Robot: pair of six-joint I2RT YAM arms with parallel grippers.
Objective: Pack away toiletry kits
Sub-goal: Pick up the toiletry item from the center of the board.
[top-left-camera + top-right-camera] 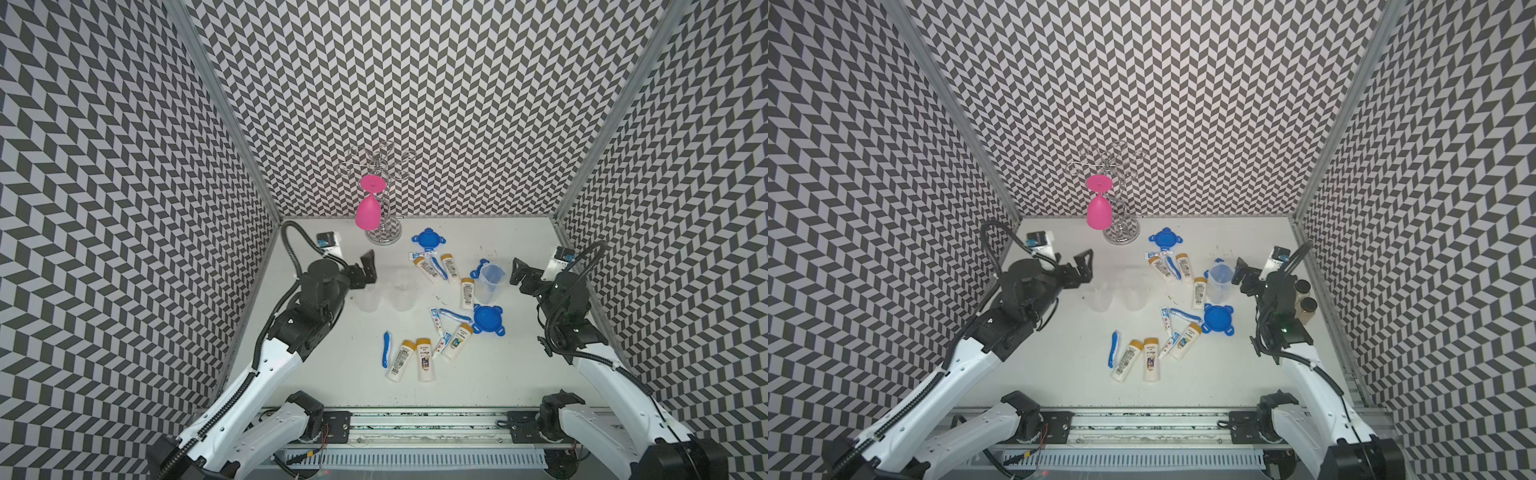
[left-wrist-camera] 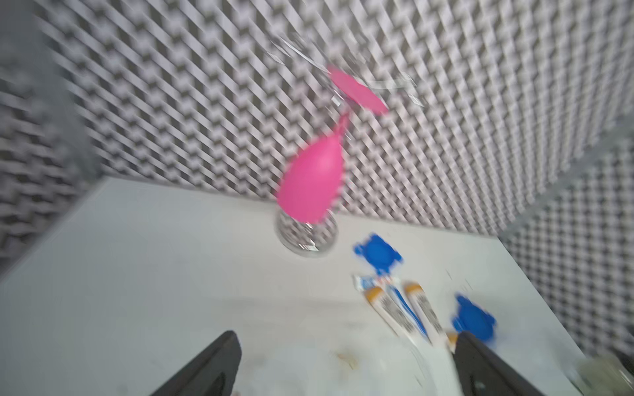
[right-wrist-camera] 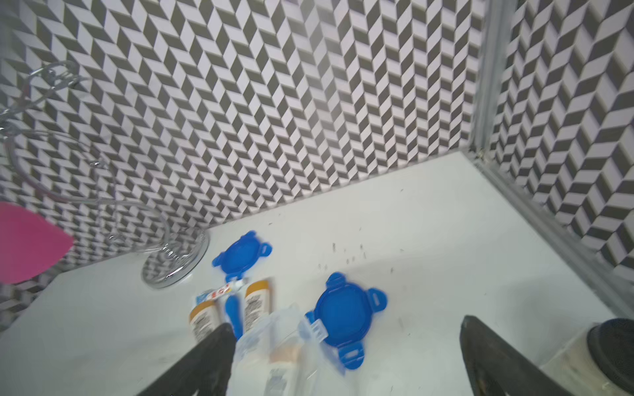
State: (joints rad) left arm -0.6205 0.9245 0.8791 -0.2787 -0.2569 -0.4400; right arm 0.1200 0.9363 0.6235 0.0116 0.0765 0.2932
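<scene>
The bottle beside the lone toothbrush lies flat, below and back of the left gripper, so the robot needs to draw that gripper back, tip its fingers down and lower it onto its capless end [image 1: 397, 370].
Several white bottles with orange caps [image 1: 424, 359] [image 1: 1183, 266], small toothpaste tubes [image 1: 436, 320] and blue toothbrushes [image 1: 386, 349] lie scattered over the middle of the table. Two clear jars [image 1: 368, 299] [image 1: 401, 295] stand beside my left gripper [image 1: 365, 268] [image 2: 346, 363], which is open and holds nothing. A third clear jar [image 1: 490, 282] [image 3: 274, 343] stands upright just left of my open right gripper [image 1: 517, 270] [image 3: 346, 356]. Blue clip-tab lids [image 1: 428, 239] [image 1: 487, 318] [image 3: 344, 317] lie loose on the table. The left wrist view is blurred.
A pink goblet [image 1: 368, 212] hangs upside down on the silver wire rack [image 1: 383, 235] at the back. Two dark-capped jars [image 1: 1304, 291] stand by the right wall behind my right arm. Patterned walls close in three sides.
</scene>
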